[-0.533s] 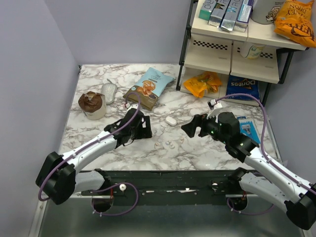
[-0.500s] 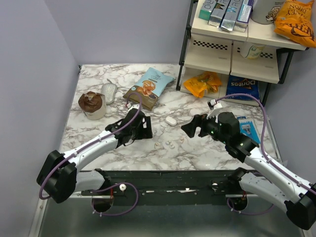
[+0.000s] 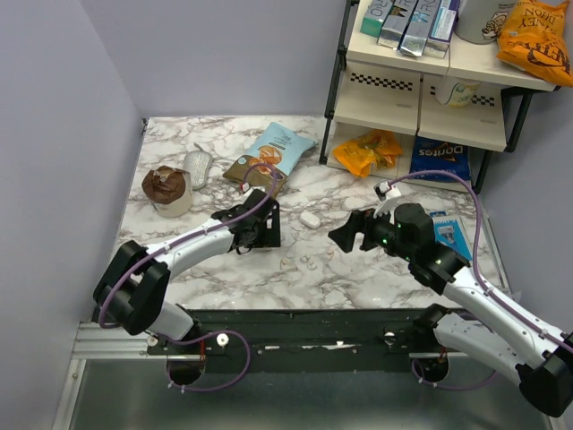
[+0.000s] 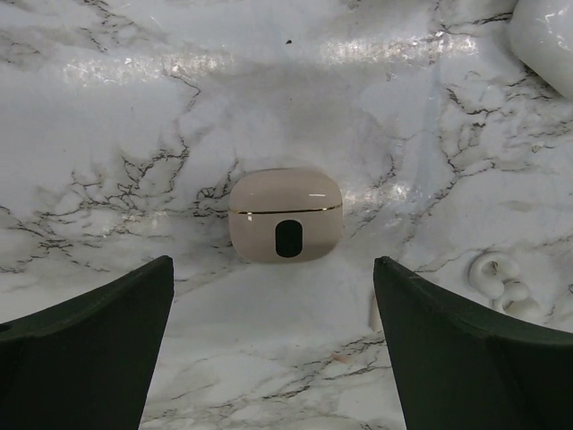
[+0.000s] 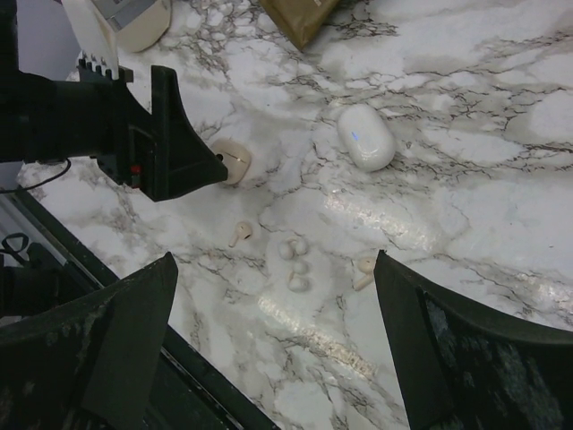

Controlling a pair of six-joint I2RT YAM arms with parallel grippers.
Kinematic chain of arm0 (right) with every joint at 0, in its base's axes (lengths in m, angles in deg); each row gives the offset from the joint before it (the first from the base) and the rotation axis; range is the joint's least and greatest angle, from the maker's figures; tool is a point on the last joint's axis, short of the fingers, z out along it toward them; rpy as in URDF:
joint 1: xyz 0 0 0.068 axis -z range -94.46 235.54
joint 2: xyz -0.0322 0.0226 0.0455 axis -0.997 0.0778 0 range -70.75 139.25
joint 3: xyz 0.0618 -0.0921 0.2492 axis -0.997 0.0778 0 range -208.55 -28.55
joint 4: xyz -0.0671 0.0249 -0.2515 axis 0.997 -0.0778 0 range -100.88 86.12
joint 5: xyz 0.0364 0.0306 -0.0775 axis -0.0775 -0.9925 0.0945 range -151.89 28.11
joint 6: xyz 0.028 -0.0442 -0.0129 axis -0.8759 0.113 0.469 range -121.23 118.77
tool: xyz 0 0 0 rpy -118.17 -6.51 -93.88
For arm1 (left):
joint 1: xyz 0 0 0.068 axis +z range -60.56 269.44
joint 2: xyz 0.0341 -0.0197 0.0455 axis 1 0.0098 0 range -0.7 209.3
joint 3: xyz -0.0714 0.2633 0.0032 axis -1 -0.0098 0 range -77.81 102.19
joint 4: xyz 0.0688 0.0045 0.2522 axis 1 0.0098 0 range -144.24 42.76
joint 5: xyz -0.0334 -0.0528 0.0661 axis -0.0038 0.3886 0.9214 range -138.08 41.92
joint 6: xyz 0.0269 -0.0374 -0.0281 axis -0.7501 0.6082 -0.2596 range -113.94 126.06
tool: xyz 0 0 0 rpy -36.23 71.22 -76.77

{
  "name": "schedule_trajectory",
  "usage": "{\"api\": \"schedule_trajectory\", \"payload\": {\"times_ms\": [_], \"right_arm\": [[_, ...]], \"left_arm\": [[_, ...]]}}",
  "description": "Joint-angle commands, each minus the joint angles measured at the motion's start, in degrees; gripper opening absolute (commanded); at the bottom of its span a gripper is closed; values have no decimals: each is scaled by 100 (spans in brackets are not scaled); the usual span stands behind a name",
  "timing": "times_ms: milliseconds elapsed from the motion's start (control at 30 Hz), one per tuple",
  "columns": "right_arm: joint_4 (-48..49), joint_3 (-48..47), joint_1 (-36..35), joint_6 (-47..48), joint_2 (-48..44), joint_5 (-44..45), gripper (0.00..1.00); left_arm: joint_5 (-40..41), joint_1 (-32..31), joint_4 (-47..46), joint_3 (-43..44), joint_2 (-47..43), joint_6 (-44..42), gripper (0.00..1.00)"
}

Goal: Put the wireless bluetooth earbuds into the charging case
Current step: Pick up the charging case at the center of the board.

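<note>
The charging case has rounded ends, and my left gripper will next lower its open fingers on either side of them. Then it will close its fingers.
The charging case (image 4: 285,215), tan-peach and closed with a dark oval mark, lies on the marble just ahead of my open left gripper (image 4: 273,269). It also shows in the right wrist view (image 5: 235,159), at the left gripper's tip. Tiny white rounded earbuds (image 5: 295,265) lie clustered below my open, empty right gripper (image 5: 275,260), with two small stemmed white pieces (image 5: 240,233) beside them. They also show in the left wrist view (image 4: 501,278) and the top view (image 3: 304,262). The left gripper (image 3: 260,228) hides the case in the top view. The right gripper (image 3: 349,231) hovers to the right.
A plain white oval object (image 3: 311,219) lies behind the buds. A snack bag (image 3: 277,148), a small bin with a brown liner (image 3: 167,190) and a foil wrapper (image 3: 198,166) sit at the back left. A shelf rack (image 3: 421,98) stands back right, a blue packet (image 3: 449,235) beside the right arm.
My left arm has swung right and forward, bringing its open gripper up to the case. The right arm has not moved.
</note>
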Motion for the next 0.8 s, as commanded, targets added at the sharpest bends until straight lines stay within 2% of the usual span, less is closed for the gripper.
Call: {"api": "schedule_trajectory", "payload": {"times_ms": [0, 433, 767], "right_arm": [[-285, -202, -5, 126, -92, -40, 100], [-320, -176, -5, 109, 4, 13, 100], [-337, -149, -5, 109, 13, 22, 100]], "left_arm": [[185, -32, 67, 200, 240, -194, 98], [185, -59, -152, 279, 767, -239, 90], [387, -146, -144, 446, 1057, -230, 89]]}}
